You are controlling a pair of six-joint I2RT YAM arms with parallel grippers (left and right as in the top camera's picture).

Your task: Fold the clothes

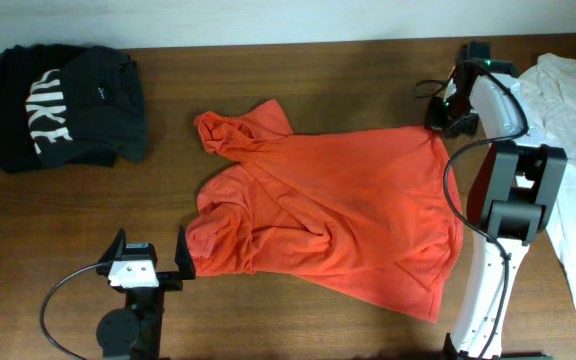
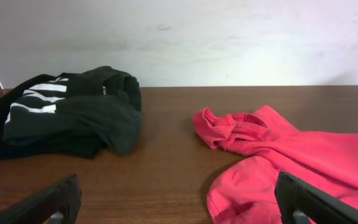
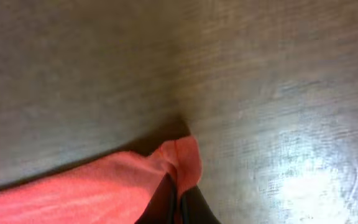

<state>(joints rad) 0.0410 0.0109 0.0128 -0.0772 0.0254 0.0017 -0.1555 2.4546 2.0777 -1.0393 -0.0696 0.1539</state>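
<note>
The shirt's nearest corner (image 1: 205, 259) lies bunched. My left gripper goes to the right in the overhead view next, tips down and lowers onto that corner.
An orange-red T-shirt (image 1: 328, 205) lies spread and rumpled across the middle of the brown table, its sleeve bunched at the far left. My right gripper (image 1: 452, 118) is shut on the shirt's far right corner; the right wrist view shows the fingers (image 3: 180, 205) pinching the orange fabric (image 3: 104, 186) just above the wood. My left gripper (image 1: 151, 255) is open and empty at the near edge, its right finger beside the shirt's near left hem. In the left wrist view the shirt (image 2: 278, 162) lies right of centre between the open fingers (image 2: 179, 208).
A folded black garment with white lettering (image 1: 63, 100) lies at the far left corner, also in the left wrist view (image 2: 67, 115). A pile of white clothes (image 1: 573, 110) lies along the right edge behind the right arm's base (image 1: 513, 200).
</note>
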